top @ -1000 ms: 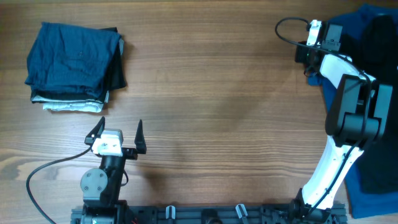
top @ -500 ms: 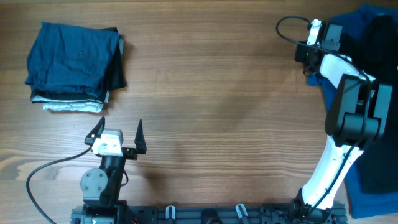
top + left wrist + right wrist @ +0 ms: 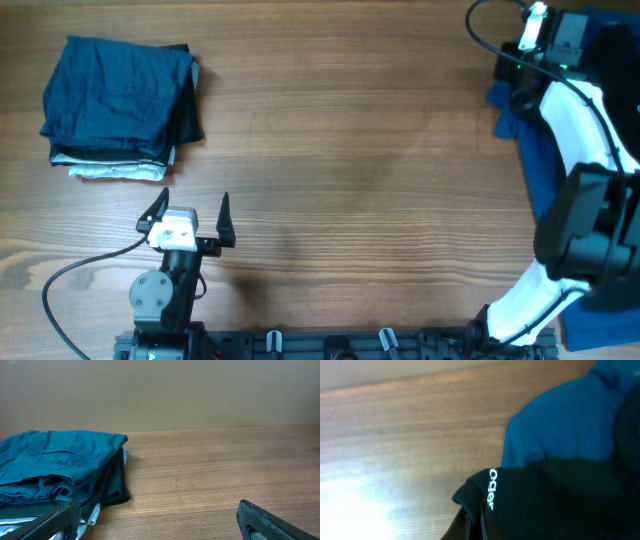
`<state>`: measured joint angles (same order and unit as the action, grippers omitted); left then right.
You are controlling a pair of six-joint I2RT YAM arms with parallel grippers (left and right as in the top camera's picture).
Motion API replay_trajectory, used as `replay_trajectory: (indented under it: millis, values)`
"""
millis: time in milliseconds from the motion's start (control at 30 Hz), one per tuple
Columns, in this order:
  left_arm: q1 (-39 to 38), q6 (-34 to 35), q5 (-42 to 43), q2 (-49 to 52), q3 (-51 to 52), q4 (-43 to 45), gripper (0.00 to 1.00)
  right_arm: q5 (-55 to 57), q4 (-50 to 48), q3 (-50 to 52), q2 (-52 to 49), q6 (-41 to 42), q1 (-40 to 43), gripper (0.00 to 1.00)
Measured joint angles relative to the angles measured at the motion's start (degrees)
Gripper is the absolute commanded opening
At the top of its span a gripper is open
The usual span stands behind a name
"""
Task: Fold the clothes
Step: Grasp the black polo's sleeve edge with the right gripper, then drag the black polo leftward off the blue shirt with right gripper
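Note:
My right gripper has the fold and will next sweep back toward the clear tabletop beside the stack and let the fold go. That tabletop is to its left in the overhead view.
A black shirt with a white logo fills the lower right wrist view and lies over a bright blue garment. My right gripper is shut on a fold of the black shirt at its edge. From overhead the right gripper sits at the far right, at the edge of the blue garment, with the black shirt beyond it. My left gripper is open and empty near the front left, and it also shows in the left wrist view.
A stack of folded clothes, dark teal on top with black and white below, lies at the far left and shows in the left wrist view. The right arm's cable loops over the wooden table.
My right gripper has moved up, pulling the pinched fabric with it. The left arm and the folded stack have not moved.

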<state>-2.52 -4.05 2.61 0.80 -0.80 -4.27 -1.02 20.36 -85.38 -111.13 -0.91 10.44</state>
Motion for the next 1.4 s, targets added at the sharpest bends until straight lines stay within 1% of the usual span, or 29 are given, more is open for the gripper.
replay_trajectory:
  millis: [100,233,367,433,567,667,700,767,833,933,1033,1133,1267,1333,1400]
  values:
    - [0.0,0.0,0.0,0.0,0.0,0.0,1.0,-0.8,3.7,0.0,2.7,0.9,0.0,0.04]
    - [0.0,0.0,0.0,0.0,0.0,0.0,1.0,-6.8,6.7,-0.1,4.1,2.8,-0.2,0.04]
    - [0.0,0.0,0.0,0.0,0.0,0.0,1.0,-11.0,8.2,-0.1,4.1,6.7,-3.2,0.04]
    - [0.0,0.0,0.0,0.0,0.0,0.0,1.0,-11.8,7.9,-0.1,4.1,8.5,-7.2,0.04]
    - [0.0,0.0,0.0,0.0,0.0,0.0,1.0,-12.2,5.9,-0.1,4.1,11.9,-19.4,0.04]
    - [0.0,0.0,0.0,0.0,0.0,0.0,1.0,-12.0,3.1,-0.1,4.0,14.0,-29.3,0.04]
    - [0.0,0.0,0.0,0.0,0.0,0.0,1.0,-11.8,-0.8,-0.3,2.0,15.3,-35.8,0.04]
    - [0.0,0.0,0.0,0.0,0.0,0.0,1.0,-11.8,-1.7,-0.3,0.3,16.0,-39.2,0.04]
    - [0.0,0.0,0.0,0.0,0.0,0.0,1.0,-11.3,-5.3,-0.5,-3.0,16.3,-43.1,0.04]
    - [0.0,0.0,0.0,0.0,0.0,0.0,1.0,-11.4,-7.4,-0.5,-8.1,16.6,-50.2,0.05]
    - [0.0,0.0,0.0,0.0,0.0,0.0,1.0,-10.7,-8.5,-0.5,-9.3,16.6,-54.9,0.04]
    - [0.0,0.0,0.0,0.0,0.0,0.0,1.0,-8.8,-8.5,-0.5,-9.3,16.5,-56.7,0.05]
    - [0.0,0.0,0.0,0.0,0.0,0.0,1.0,-7.0,-7.5,-0.5,-9.3,16.2,-55.8,0.17]
    - [0.0,0.0,0.0,0.0,0.0,0.0,1.0,-6.5,-7.5,-0.5,-9.3,16.2,-55.3,0.2]
    - [0.0,0.0,0.0,0.0,0.0,0.0,1.0,-6.4,-7.5,-0.5,-9.3,16.1,-55.1,0.21]
